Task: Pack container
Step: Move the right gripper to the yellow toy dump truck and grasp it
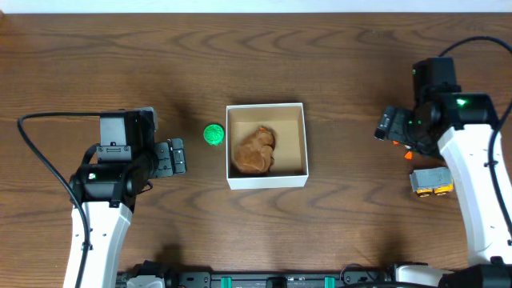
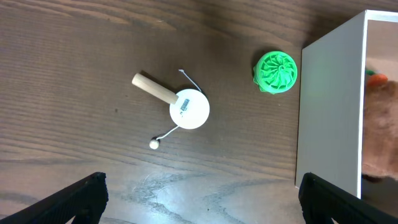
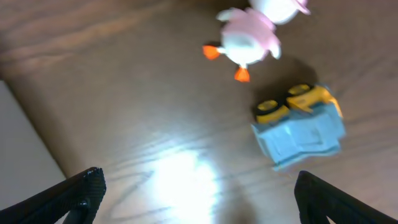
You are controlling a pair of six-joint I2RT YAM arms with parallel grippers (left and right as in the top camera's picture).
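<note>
The robot's right gripper will next turn and go down and to the right in the overhead view to the blue truck [image 1: 432,182], because the truck lies crosswise outside the container [image 1: 266,181].
The container [image 1: 266,181] is a square white-walled box at the table's middle, with a brown plush toy [image 1: 254,150] inside. A green ridged round toy [image 1: 213,134] lies just left of it. My left gripper [image 1: 178,155] is open and empty, left of the green toy. The left wrist view shows the open left gripper [image 2: 202,199], the green toy [image 2: 276,72], a white hand drum with a wooden handle [image 2: 188,109] and the container wall [image 2: 329,106]. My right gripper [image 1: 388,126] is open and empty, right of the container. In the right wrist view, beyond the right gripper [image 3: 199,199], lie a pink-and-white duck toy [image 3: 249,40] and a blue truck [image 3: 301,127].
The truck [image 1: 431,181] lies at the right, beside my right arm. The drum is hidden under my left gripper in the overhead view. A strip of the container's wall [image 3: 18,155] shows at the left of the right wrist view. Cables trail from both arms.
</note>
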